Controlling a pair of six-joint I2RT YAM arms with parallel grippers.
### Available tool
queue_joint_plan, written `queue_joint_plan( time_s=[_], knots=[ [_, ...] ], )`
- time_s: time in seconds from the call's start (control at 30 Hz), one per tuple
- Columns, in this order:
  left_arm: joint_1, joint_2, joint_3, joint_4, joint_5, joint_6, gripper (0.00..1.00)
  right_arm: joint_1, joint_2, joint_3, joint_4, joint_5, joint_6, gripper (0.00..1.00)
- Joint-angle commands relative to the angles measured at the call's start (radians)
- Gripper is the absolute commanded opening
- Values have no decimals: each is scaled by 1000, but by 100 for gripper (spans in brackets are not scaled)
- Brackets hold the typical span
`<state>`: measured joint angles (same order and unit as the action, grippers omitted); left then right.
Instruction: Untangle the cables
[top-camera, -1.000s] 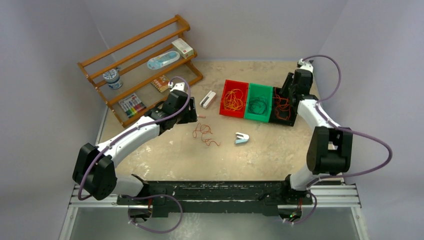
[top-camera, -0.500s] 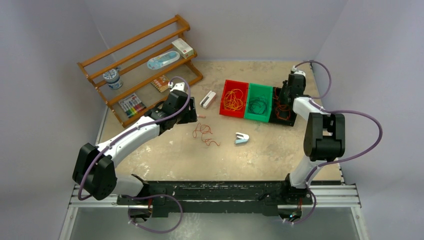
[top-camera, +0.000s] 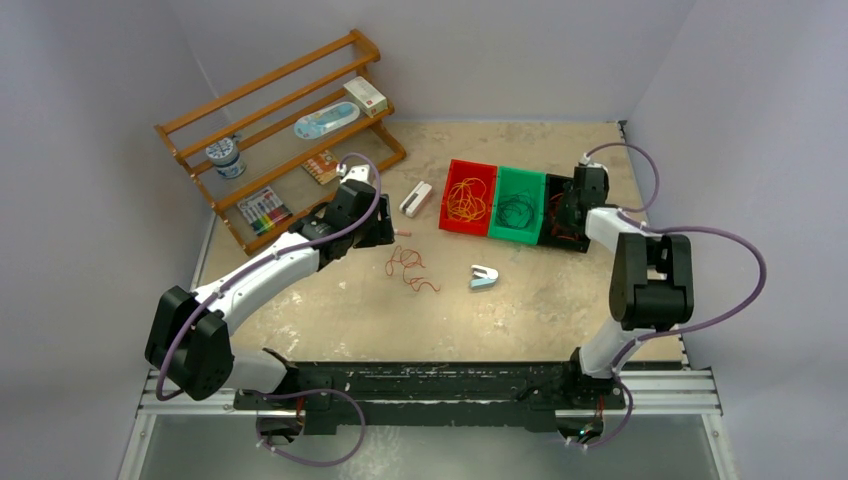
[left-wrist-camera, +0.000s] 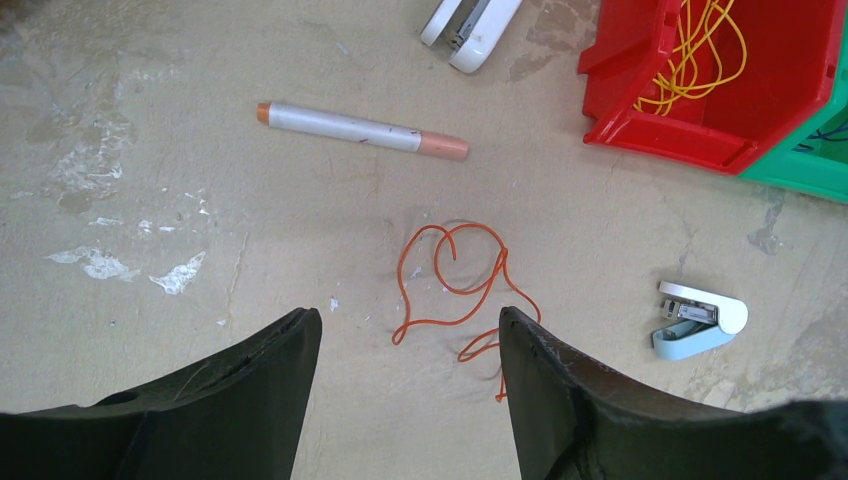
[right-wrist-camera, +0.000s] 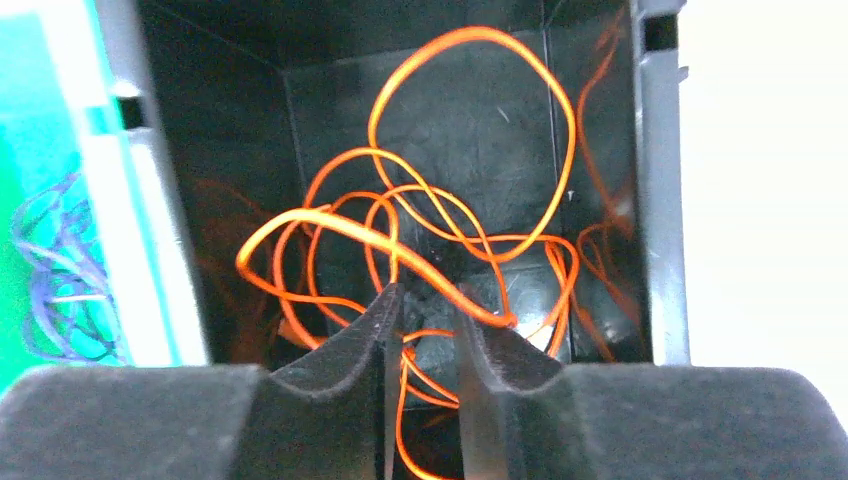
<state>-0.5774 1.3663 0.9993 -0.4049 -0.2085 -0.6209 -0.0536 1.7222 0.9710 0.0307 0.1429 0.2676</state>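
The left gripper moves down to the small sharp bend (top-camera: 390, 273) (left-wrist-camera: 398, 338) of the red-orange cable next. The bend lies between the gripper's fingers, away from the crossing.
A loose red-orange cable (top-camera: 408, 268) lies on the table; in the left wrist view it (left-wrist-camera: 455, 285) lies just ahead of and between the fingers. My left gripper (left-wrist-camera: 405, 320) is open and empty above it, also seen from above (top-camera: 384, 233). A red bin (top-camera: 452, 222) holds yellow cables (top-camera: 466, 198), a green bin (top-camera: 503, 235) dark cables (top-camera: 517, 210), and a black bin (right-wrist-camera: 220, 180) a tangle of orange cables (right-wrist-camera: 440, 220). My right gripper (right-wrist-camera: 430, 305) is low in the black bin, jaws narrowly open with orange strands in the gap; it also shows from above (top-camera: 570, 203).
A silver marker with orange ends (left-wrist-camera: 360, 130) lies near the loose cable. A white stapler (top-camera: 416, 198) and a light blue stapler (top-camera: 483, 277) are on the table. A wooden rack (top-camera: 280, 130) with small items stands at the back left.
My right arm has folded in and its gripper has dropped lower into the black bin. The left arm and the loose cable have not moved.
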Motion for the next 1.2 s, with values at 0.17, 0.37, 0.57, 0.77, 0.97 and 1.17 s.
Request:
queue_joint_plan(
  time_s=[0.17, 0.37, 0.57, 0.77, 0.97, 1.17],
  knots=[
    [1, -14, -12, 32, -18, 1, 65, -5, -269, 45, 20, 35, -24, 41],
    [1, -15, -22, 46, -16, 5, 66, -5, -427, 5, 58, 64, -20, 44],
    [1, 1, -23, 48, 9, 19, 67, -5, -526, -76, 136, -68, -108, 45],
    [-2, 32, -56, 81, 48, 17, 67, 6, -538, -92, 175, -447, -104, 46],
    [-35, 87, -75, 96, 62, 26, 67, 141, -536, -141, 232, -438, -36, 46],
    [-86, 153, -76, 49, -26, 74, 65, 218, -486, -151, 251, -421, -34, 46]
  ],
)
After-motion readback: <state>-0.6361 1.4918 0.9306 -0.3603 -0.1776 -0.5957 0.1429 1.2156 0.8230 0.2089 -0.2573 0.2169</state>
